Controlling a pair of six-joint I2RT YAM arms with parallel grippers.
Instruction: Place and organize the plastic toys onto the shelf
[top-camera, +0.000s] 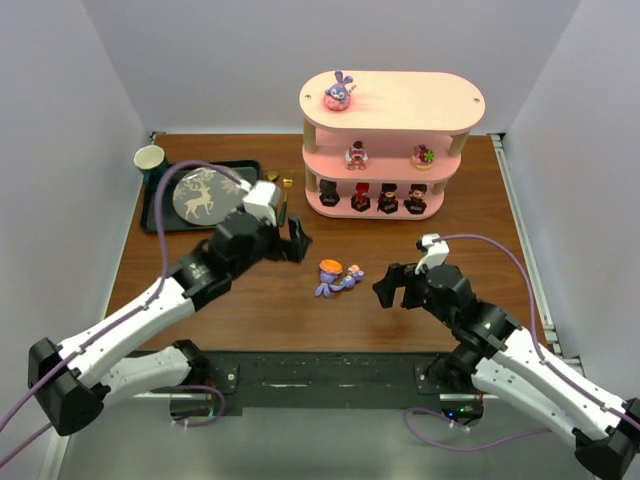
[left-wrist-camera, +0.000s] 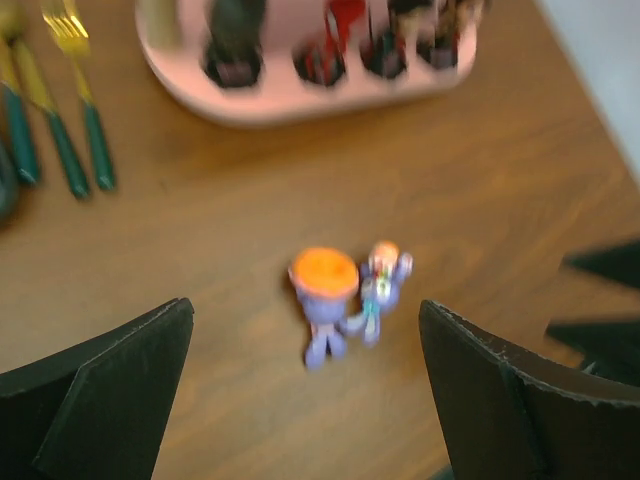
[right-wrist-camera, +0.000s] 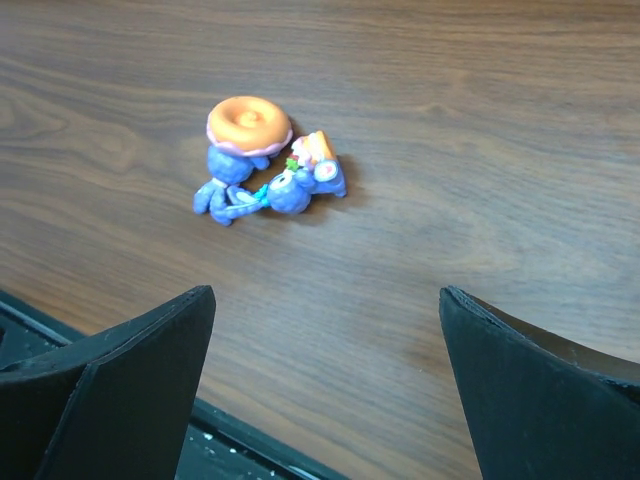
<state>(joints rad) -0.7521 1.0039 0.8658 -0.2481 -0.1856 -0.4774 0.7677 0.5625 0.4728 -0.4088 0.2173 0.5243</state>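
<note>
The toy's orange top (top-camera: 331, 267) (left-wrist-camera: 325, 271) lies below my left gripper, to its right in the top view: next I move that way and descend onto it, clear of the other purple-blue toy.
The pink shelf (top-camera: 440, 98) stands at the back of the table. A purple bunny toy (top-camera: 337, 95) sits on its top, two small pink/red toys (top-camera: 356, 155) on the middle tier and several dark toys (top-camera: 388, 199) in a row on the bottom tier. Two purple-blue toys (top-camera: 338, 277) lie together on the wood, one with an orange top (right-wrist-camera: 247, 125), the other (right-wrist-camera: 300, 182) beside it. My left gripper (top-camera: 292, 238) hangs open just left of them, framing them in its wrist view (left-wrist-camera: 306, 310). My right gripper (top-camera: 390, 287) is open to their right (right-wrist-camera: 327, 292). Neither holds anything.
A black tray (top-camera: 160, 215) at the back left carries a round deer-patterned plate (top-camera: 200, 197), with a green cup (top-camera: 150, 160) to the left of the plate. Gold cutlery with green handles (left-wrist-camera: 70, 120) lies left of the shelf base (left-wrist-camera: 300, 100). A black rail (top-camera: 330, 375) runs along the near edge.
</note>
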